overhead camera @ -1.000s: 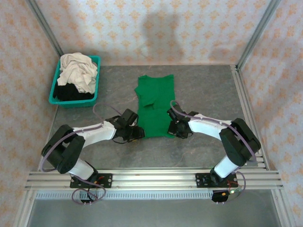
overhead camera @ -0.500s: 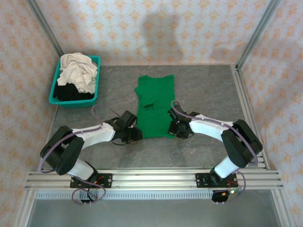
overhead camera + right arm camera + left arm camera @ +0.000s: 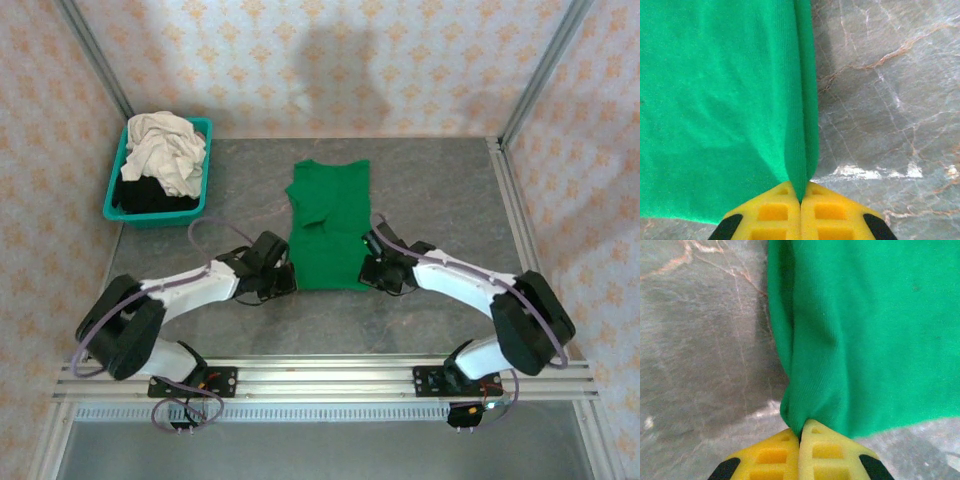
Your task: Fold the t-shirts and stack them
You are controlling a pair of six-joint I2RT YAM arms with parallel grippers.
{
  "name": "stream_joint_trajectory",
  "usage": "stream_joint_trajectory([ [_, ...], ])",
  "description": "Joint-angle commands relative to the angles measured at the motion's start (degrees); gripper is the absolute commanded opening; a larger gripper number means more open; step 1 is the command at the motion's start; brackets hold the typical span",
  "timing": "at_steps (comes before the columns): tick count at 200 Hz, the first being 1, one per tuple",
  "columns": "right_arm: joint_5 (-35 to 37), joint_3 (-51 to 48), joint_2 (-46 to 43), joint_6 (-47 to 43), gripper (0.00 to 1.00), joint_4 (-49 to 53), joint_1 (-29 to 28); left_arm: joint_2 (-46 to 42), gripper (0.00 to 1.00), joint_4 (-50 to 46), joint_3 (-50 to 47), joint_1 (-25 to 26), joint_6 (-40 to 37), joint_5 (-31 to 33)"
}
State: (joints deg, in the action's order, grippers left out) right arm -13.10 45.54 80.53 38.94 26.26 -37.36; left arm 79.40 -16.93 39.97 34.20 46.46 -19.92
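Next, my left gripper rises, carries the pinched corner outward and lowers it to release onto the shirt's far end (image 3: pixel 306 172), since that lies outward of my gripper.
A bright green t-shirt (image 3: pixel 328 225) lies partly folded in the middle of the grey table (image 3: pixel 440 190). My left gripper (image 3: pixel 287 277) is shut on the shirt's near left corner; in the left wrist view the green t-shirt (image 3: pixel 865 330) bunches into the pinch of my left gripper (image 3: pixel 802 429). My right gripper (image 3: pixel 372 272) is shut on the near right corner, and in the right wrist view a fold of the green t-shirt (image 3: pixel 715 100) runs down into my right gripper (image 3: pixel 800 197). Cream-white (image 3: pixel 165 148) and black (image 3: pixel 150 195) t-shirts lie heaped in the basket.
A teal plastic basket (image 3: pixel 205 170) stands at the table's back left. An aluminium rail (image 3: pixel 320 378) runs along the near edge, and frame posts (image 3: pixel 515 215) border the right side. Patterned walls enclose the back and sides.
My left gripper has closed onto the shirt's near left corner. Both arms have lifted slightly, and the shirt's near edge has shifted a little with them.
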Motion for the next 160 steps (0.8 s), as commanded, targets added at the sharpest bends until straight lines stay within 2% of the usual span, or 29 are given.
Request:
stream_joint_trajectory([
  [1, 1.1, -0.4, -5.0, -1.1, 0.00, 3.8, -0.4, -7.2, 0.00, -7.2, 2.3, 0.4, -1.5, 3.5],
  [32, 2.8, 1.0, -9.8, -1.5, 0.00, 8.4, -0.4, -14.8, 0.00, -9.3, 1.9, 0.3, -0.4, 3.9],
  [62, 3.6, 2.4, -11.2, -1.9, 0.00, 11.7, -0.4, -17.7, 0.00, -10.6, 1.1, 0.4, 0.7, 3.7],
  [96, 2.7, 6.9, -12.4, -0.3, 0.00, 14.1, -0.4, -19.2, 0.00, -12.9, 6.0, 0.3, -0.9, 3.5],
  [128, 6.6, 14.6, -10.3, -0.4, 0.00, 17.8, 0.0, -15.6, 0.00, -14.9, 12.4, -0.4, -3.8, 7.0],
  [160, 10.6, 24.7, -2.6, -3.4, 0.00, 20.0, 2.8, -6.8, 0.00, -14.6, 21.5, -4.7, -7.5, 5.2],
])
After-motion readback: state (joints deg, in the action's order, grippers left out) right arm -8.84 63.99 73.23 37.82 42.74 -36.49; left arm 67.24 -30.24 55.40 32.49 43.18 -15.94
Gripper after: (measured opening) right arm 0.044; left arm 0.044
